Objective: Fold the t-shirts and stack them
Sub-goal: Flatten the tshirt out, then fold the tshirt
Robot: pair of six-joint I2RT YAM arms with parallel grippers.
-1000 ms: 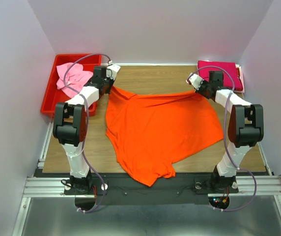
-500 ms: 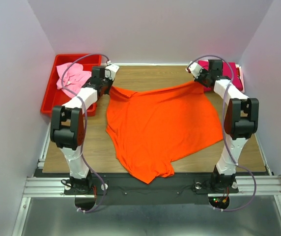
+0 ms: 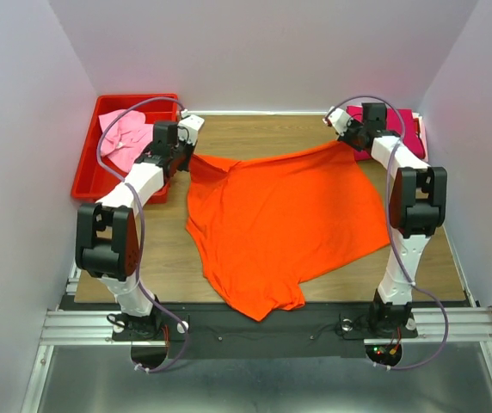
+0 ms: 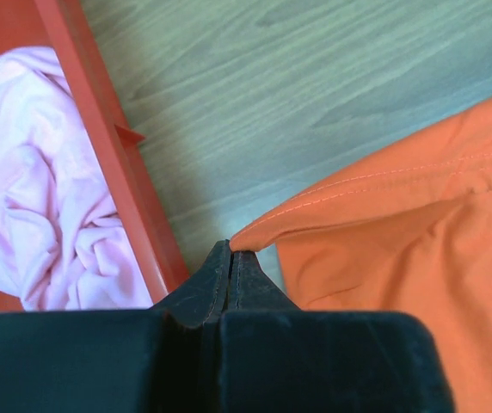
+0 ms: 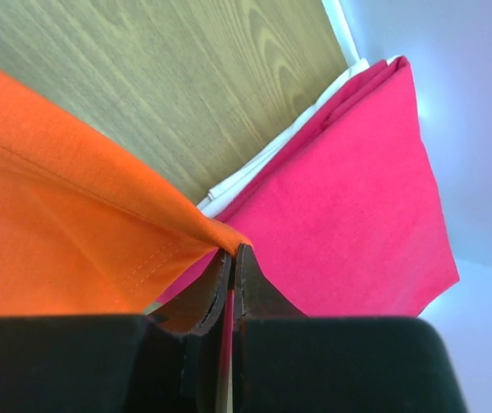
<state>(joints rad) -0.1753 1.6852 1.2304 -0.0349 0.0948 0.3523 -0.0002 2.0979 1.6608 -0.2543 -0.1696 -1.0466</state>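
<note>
The left gripper carries the t-shirt's far corner back, away from the bin, onto the orange t-shirt's bin-side part (image 3: 218, 229) next and releases it. The orange t-shirt still lies unfolded.
The bright orange t-shirt (image 3: 280, 219) lies spread on the wooden table, its far edge stretched between both grippers. My left gripper (image 3: 186, 155) is shut on its far left corner (image 4: 255, 232), next to the bin wall. My right gripper (image 3: 349, 140) is shut on its far right corner (image 5: 216, 231), over the folded magenta t-shirt (image 3: 405, 129), which also shows in the right wrist view (image 5: 349, 198). The light pink t-shirt (image 3: 126, 142) lies crumpled in the red bin and shows in the left wrist view (image 4: 31, 198).
The red plastic bin (image 3: 87, 176) stands at the far left; its wall (image 4: 113, 155) is close beside my left gripper. White cloth or paper (image 5: 263, 159) lies under the magenta shirt. Grey walls enclose the table on three sides.
The right gripper has moved toward the far side, and the left one has risen and shifted slightly outward. The right gripper now sits over the magenta shirt.
</note>
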